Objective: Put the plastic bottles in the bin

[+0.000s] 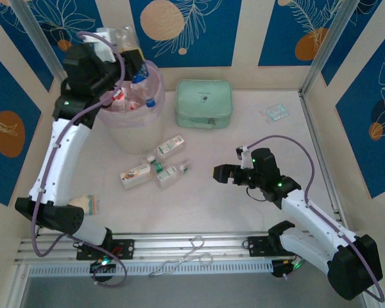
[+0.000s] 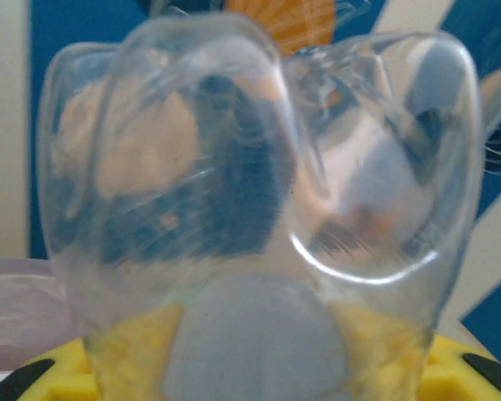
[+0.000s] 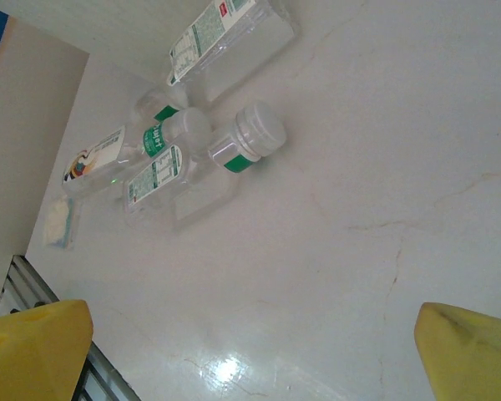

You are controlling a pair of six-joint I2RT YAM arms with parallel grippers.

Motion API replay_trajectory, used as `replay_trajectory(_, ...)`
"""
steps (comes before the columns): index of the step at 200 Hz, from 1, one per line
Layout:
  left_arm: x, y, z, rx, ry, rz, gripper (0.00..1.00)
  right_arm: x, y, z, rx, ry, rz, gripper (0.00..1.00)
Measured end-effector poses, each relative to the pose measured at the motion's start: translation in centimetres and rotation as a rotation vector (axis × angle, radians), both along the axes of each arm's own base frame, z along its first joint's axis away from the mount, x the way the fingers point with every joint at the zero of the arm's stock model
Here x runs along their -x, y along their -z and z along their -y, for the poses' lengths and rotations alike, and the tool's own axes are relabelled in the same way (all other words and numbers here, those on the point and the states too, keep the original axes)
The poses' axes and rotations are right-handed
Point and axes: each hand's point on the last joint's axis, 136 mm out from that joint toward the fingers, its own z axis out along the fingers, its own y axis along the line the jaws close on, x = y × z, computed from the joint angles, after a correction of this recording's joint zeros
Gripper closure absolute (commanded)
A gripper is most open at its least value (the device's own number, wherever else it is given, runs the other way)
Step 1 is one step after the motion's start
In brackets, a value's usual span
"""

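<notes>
The bin's opening is below the robot's left gripper, so the left gripper should next tip downward and lower into the bin [image 1: 133,131] to let go of the clear plastic bottle.
My left gripper [image 1: 129,59] hangs over the bin [image 1: 133,131], a whitish tub with a pink liner, and is shut on a clear plastic bottle [image 1: 120,37]. In the left wrist view that bottle's base [image 2: 259,167] sits close to the lens between the yellow fingers [image 2: 54,380]. Several bottles lie inside the bin, and the held one has a blue cap [image 1: 149,101]. Three more bottles lie on the table: [image 1: 170,147], [image 1: 136,173], [image 1: 169,173]. The right gripper [image 1: 221,173] stands open just right of them, low over the table. In its view [image 3: 250,355] the nearest bottle [image 3: 209,154] has a white cap.
A mint green zip case [image 1: 203,102] lies right of the bin. One small clear packet [image 1: 276,113] is at the back right, and another [image 1: 90,204] lies by the left arm. A loose white cord rests on the front rail.
</notes>
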Motion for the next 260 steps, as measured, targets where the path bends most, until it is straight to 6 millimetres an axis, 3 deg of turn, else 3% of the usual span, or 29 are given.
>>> replay_trajectory(38, -2.7, 0.4, -7.9, -0.11, -0.263, -0.019, 1.0, -0.3, -0.6, -0.1, 0.004, -0.001, 0.021, 0.01)
replay_trajectory(72, -6.5, 1.6, -11.2, -0.278, -0.399, -0.043, 1.0, -0.1, -0.1, -0.3, 0.014, -0.009, 0.004, 0.01)
replay_trajectory(90, -8.6, 3.9, -11.8, -0.358, -0.422, -0.092, 1.0, 0.2, 0.0, -0.5, 0.02, -0.019, 0.0, 0.01)
replay_trajectory(118, -10.7, 9.9, -12.3, -0.475, -0.415, -0.239, 1.0, 0.6, 0.3, -0.6, 0.033, -0.028, -0.007, 0.01)
replay_trajectory(169, -11.3, 17.5, -12.4, -0.572, -0.359, -0.434, 1.0, 0.7, 0.5, -0.4, 0.045, -0.024, -0.014, 0.01)
replay_trajectory(209, -11.3, 21.6, -11.7, -0.556, -0.31, -0.518, 1.0, 0.8, 0.4, -0.7, 0.047, -0.032, -0.012, 0.01)
replay_trajectory(257, -11.6, 24.0, -11.7, -0.512, -0.298, -0.55, 1.0, 0.6, 0.4, -0.8, 0.058, -0.04, -0.004, 0.01)
replay_trajectory(260, -11.6, 24.0, -11.7, -0.511, -0.298, -0.55, 0.97, 0.6, 0.4, -0.8, 0.058, -0.04, -0.004, 0.01)
